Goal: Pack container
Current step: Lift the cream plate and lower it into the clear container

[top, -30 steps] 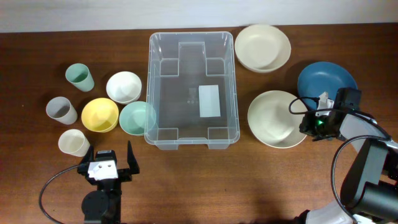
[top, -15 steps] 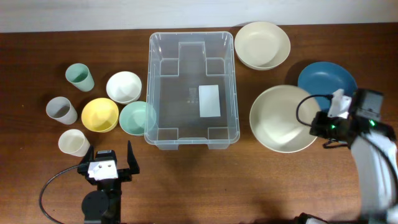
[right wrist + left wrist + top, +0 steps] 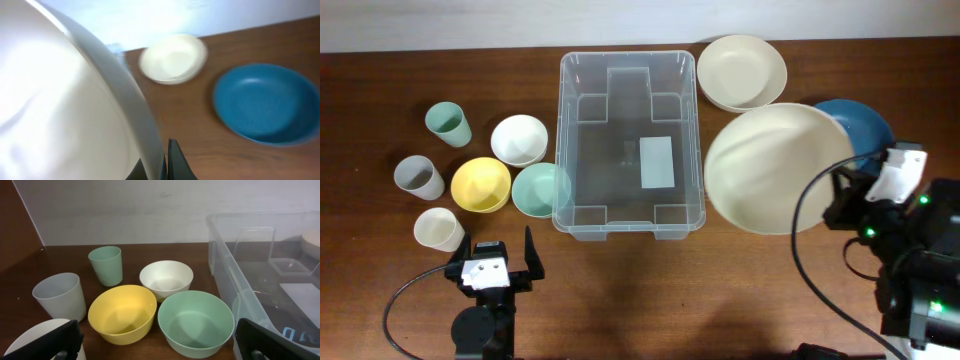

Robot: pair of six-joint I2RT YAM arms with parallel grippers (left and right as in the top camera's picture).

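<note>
The container's empty, so my right gripper will move outward toward the far part of the container beside the raised cream bowl [image 3: 775, 170] and lower it inside to release.
The clear container [image 3: 628, 225] with a white label stands at the table's middle; its near corner shows in the left wrist view [image 3: 260, 280]. My right gripper [image 3: 848, 200] is shut on the rim of a large cream bowl [image 3: 775, 170] and holds it raised and tilted to the right of the container. In the right wrist view the bowl [image 3: 60, 110] fills the left side, pinched between my fingers [image 3: 167, 162]. My left gripper [image 3: 492, 265] is open and empty near the front left edge, just in front of the yellow bowl [image 3: 122, 312] and green bowl [image 3: 196, 322].
Left of the container stand a white bowl [image 3: 519, 139], a green cup [image 3: 449, 124], a grey cup [image 3: 419, 178] and a cream cup [image 3: 439, 229]. A cream bowl is at the back right. A blue plate [image 3: 860, 125] lies at the right.
My right gripper has lifted the large cream bowl off the table, so it looms larger and tilted. The right arm drew upward. The left arm has not moved.
</note>
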